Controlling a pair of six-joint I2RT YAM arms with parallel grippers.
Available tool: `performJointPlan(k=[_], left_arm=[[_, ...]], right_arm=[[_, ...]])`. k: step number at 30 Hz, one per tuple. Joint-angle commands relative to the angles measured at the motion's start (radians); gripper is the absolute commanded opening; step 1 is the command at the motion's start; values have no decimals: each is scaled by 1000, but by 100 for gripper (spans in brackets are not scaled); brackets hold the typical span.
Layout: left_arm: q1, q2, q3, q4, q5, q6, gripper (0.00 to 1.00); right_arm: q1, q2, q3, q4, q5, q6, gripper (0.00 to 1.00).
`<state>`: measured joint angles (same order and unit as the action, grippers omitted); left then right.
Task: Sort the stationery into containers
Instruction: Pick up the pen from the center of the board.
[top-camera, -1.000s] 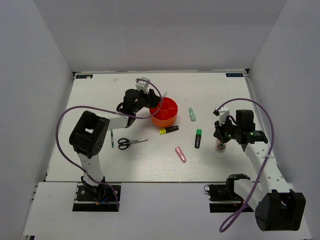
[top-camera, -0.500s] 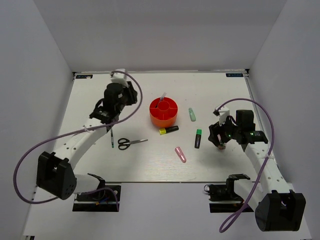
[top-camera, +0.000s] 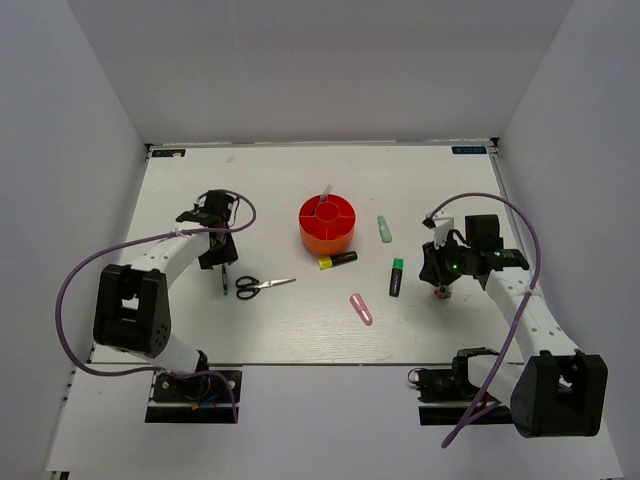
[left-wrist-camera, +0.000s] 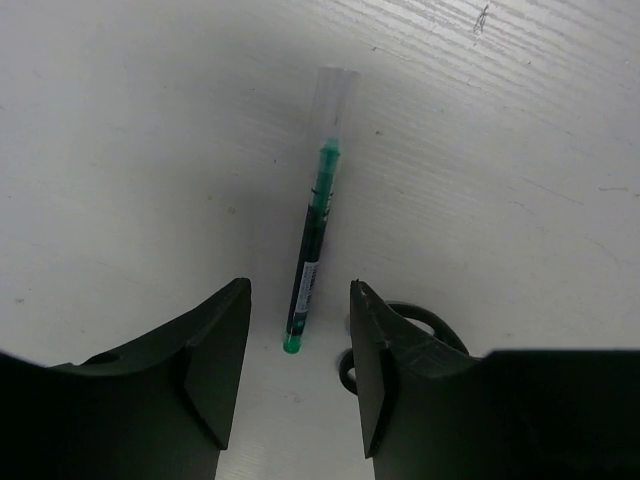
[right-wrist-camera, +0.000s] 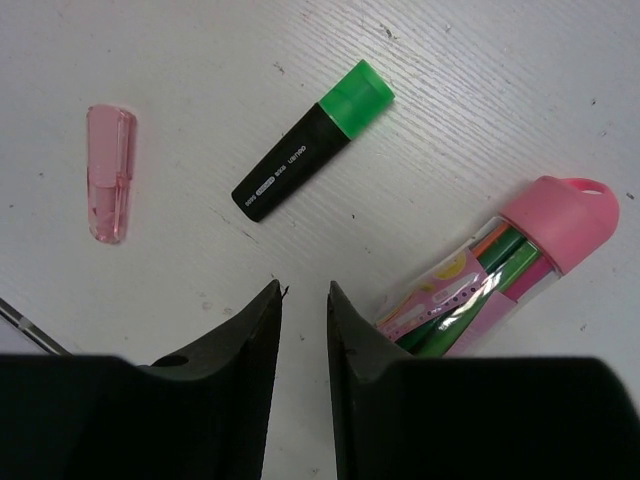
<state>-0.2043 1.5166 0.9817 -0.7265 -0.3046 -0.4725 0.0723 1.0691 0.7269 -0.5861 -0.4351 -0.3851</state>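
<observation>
The left gripper should next move open down onto the pen's dark body (top-camera: 224, 274) (left-wrist-camera: 312, 232) and close there, as the pen already runs lengthwise between the parted fingers.
A thin dark pen (left-wrist-camera: 318, 230) with a green end lies on the table, and its near end sits between the tips of my open left gripper (left-wrist-camera: 300, 300); from above, that gripper (top-camera: 221, 260) hangs over the pen (top-camera: 224, 280). Black-handled scissors (top-camera: 262, 286) lie just to the right. My right gripper (right-wrist-camera: 305, 292) is low over bare table, jaws a little apart and empty. The pink-capped clear tube (right-wrist-camera: 500, 275) lies just outside its right finger. The red-orange organizer (top-camera: 327, 222) stands at centre back with a pale stick upright in it.
A yellow-capped marker (top-camera: 338, 260), a green-capped marker (right-wrist-camera: 310, 160), a pale green highlighter (top-camera: 384, 229) and a pink highlighter (right-wrist-camera: 108, 170) lie scattered between the organizer and the right arm. White walls enclose the table on three sides.
My left arm has swung away from the organizer, leftward and down over the pen. The right gripper has stayed by the pink-capped tube, shifting only slightly.
</observation>
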Motion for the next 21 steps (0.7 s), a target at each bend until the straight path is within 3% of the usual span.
performJointPlan(k=[1,7,10,17,19,21], left_arm=[[9,28,17,4,24,-20,55],[20,106,-17,56,53,-17,52],[51,131,-44,111,76,-6,44],[88,192,-55,134,108,21,24],[88,208,-63,139,124,15,8],[86,203,-61,141,166,18,0]], right_arm=[[4,8,45,-7,-14,18,29],[3,0,43,-4,-2,25,29],[-2,-3,37,-6,1,26,29],[-3,-6,37,-6,4,23,29],[-3,-6,37,-7,3,25,29],[-3,-9,32,-7,2,22,29]])
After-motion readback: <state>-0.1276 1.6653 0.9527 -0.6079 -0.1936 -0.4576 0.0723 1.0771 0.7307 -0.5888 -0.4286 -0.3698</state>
